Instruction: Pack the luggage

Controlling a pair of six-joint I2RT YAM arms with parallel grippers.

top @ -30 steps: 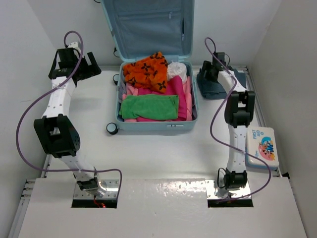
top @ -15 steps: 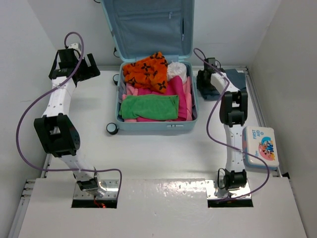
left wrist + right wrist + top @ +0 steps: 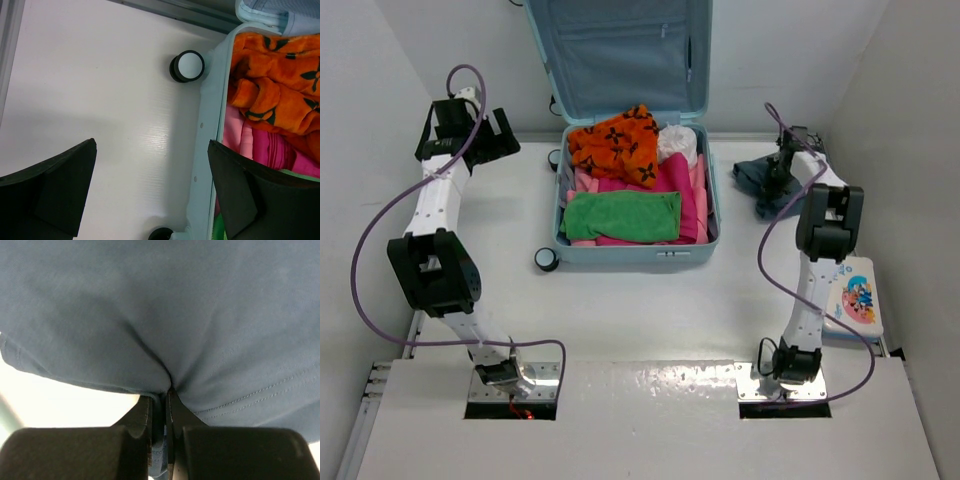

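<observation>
The luggage [image 3: 712, 215] is lying open. My right gripper will next lift, carry the garment to the left in the top view and release it over the green towel [image 3: 620, 215].
The luggage [image 3: 712, 215] lies open mid-table, its lid up against the back wall. It holds an orange patterned cloth [image 3: 616, 142], pink cloths [image 3: 682, 195] and a green towel [image 3: 620, 215]. My right gripper [image 3: 781, 172] is shut on a fold of a dark blue garment [image 3: 757, 180], bunched on the table right of the case. In the right wrist view the garment [image 3: 165, 305] fills the frame, pinched where the gripper [image 3: 159, 396] closes. My left gripper [image 3: 498, 140] hangs open left of the case. In its own view the left gripper [image 3: 152, 192] brackets the luggage rim [image 3: 209, 125] and bare table.
A white-and-blue first-aid box [image 3: 852, 298] lies at the table's right edge beside the right arm. A black suitcase wheel [image 3: 187, 66] sticks out at the case's far left corner, another wheel [image 3: 547, 259] at the near left. Walls close in on three sides.
My right gripper has shut on the blue garment and swung right with it. The garment, flat before, is now bunched up. The left arm has not moved.
</observation>
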